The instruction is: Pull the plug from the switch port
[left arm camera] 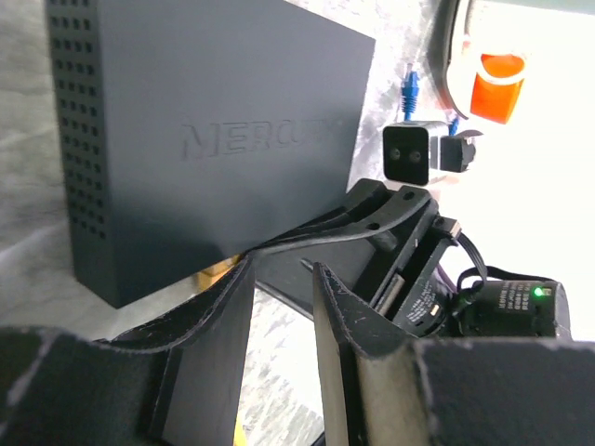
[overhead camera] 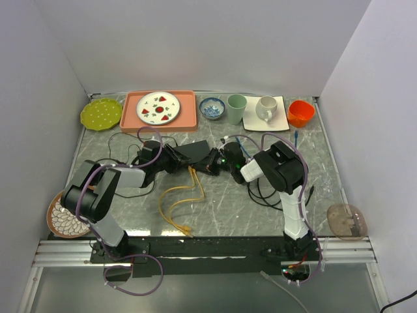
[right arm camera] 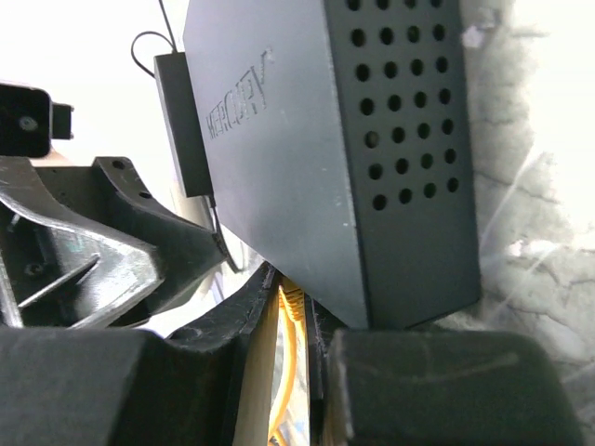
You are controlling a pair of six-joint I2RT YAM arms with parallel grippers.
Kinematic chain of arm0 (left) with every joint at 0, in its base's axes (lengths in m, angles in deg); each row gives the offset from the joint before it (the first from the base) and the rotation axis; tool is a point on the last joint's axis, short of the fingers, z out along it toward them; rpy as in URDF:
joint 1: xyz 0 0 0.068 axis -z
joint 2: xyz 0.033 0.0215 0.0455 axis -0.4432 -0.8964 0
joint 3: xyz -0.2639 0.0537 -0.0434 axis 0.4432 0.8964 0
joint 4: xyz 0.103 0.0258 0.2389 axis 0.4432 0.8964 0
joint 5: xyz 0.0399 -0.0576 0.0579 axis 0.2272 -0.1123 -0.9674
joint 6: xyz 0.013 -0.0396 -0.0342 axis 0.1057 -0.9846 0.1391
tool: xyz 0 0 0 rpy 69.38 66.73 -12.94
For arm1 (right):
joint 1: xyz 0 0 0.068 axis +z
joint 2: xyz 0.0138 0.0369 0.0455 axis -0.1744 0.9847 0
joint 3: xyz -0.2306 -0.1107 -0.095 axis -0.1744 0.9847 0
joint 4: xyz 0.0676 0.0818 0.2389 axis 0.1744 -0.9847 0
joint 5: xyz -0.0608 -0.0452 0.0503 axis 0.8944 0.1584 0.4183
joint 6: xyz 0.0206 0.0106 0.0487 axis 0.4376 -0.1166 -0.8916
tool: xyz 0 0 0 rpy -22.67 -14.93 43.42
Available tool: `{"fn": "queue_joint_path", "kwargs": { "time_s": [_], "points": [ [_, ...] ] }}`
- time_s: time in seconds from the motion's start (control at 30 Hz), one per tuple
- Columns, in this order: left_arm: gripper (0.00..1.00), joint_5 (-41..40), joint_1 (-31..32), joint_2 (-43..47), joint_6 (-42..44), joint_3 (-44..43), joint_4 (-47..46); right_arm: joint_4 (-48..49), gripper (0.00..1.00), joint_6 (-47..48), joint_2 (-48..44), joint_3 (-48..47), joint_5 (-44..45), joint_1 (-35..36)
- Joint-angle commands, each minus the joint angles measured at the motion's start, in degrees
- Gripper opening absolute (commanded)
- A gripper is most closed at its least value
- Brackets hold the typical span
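Observation:
I will move my right gripper up and to the right in the top view and release the plug over the black cables, which are clear of the switch (overhead camera: pixel 193 151).
The switch (overhead camera: pixel 193 151) is a flat matte black box with raised lettering (left arm camera: pixel 214 139) and a perforated end (right arm camera: pixel 409 139); it sits mid-table between both arms. A yellow plug (right arm camera: pixel 291 303) is seated in its port edge, and its yellow cable (overhead camera: pixel 174 195) loops toward the near edge. My right gripper (right arm camera: pixel 290 289) is shut on that plug, fingers tight against the port edge. From the left, my left gripper (left arm camera: pixel 281 269) is empty, the switch's lower edge beside its fingertips (left arm camera: pixel 244 279); marble shows in the gap behind them. In the top view the left gripper (overhead camera: pixel 171 157) and right gripper (overhead camera: pixel 216 163) flank the switch.
Along the back stand a green plate (overhead camera: pixel 101 114), a pink tray (overhead camera: pixel 130 120) carrying a plate, a blue bowl (overhead camera: pixel 212 108), a green cup (overhead camera: pixel 236 109), a white mug (overhead camera: pixel 266 109) and an orange cup (overhead camera: pixel 301 113). Black cables (overhead camera: pixel 260 192) lie near the right arm. A small black adapter block (right arm camera: pixel 181 121) sits beyond the switch.

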Motion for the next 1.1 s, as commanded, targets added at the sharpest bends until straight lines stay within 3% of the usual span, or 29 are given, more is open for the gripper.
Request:
{"fn": "queue_joint_path", "kwargs": {
  "time_s": [0.0, 0.6, 0.73, 0.9, 1.07],
  "points": [
    [0.38, 2.1, 0.5, -0.3, -1.2, -0.7, -4.2, -6.2, 0.00, 5.5, -1.0, 1.7, 1.3, 0.9],
    [0.38, 2.2, 0.8, -4.5, -1.1, -2.4, -3.8, -7.8, 0.00, 9.8, -9.8, 10.3, 1.5, 1.5],
    [0.37, 1.7, 0.7, -2.8, -1.2, -2.0, -4.0, -10.0, 0.00, 12.4, -17.5, 13.1, 3.9, 1.4],
    [0.38, -3.4, -0.4, 7.2, 0.3, -1.3, 0.3, -26.6, 0.00, 22.3, -32.6, 13.3, 14.3, 1.4],
    [0.44, -16.3, -0.6, 17.7, 2.2, -1.8, 12.4, -44.5, 0.00, 31.4, -49.9, 9.3, 27.3, 1.4]
  ]
}}
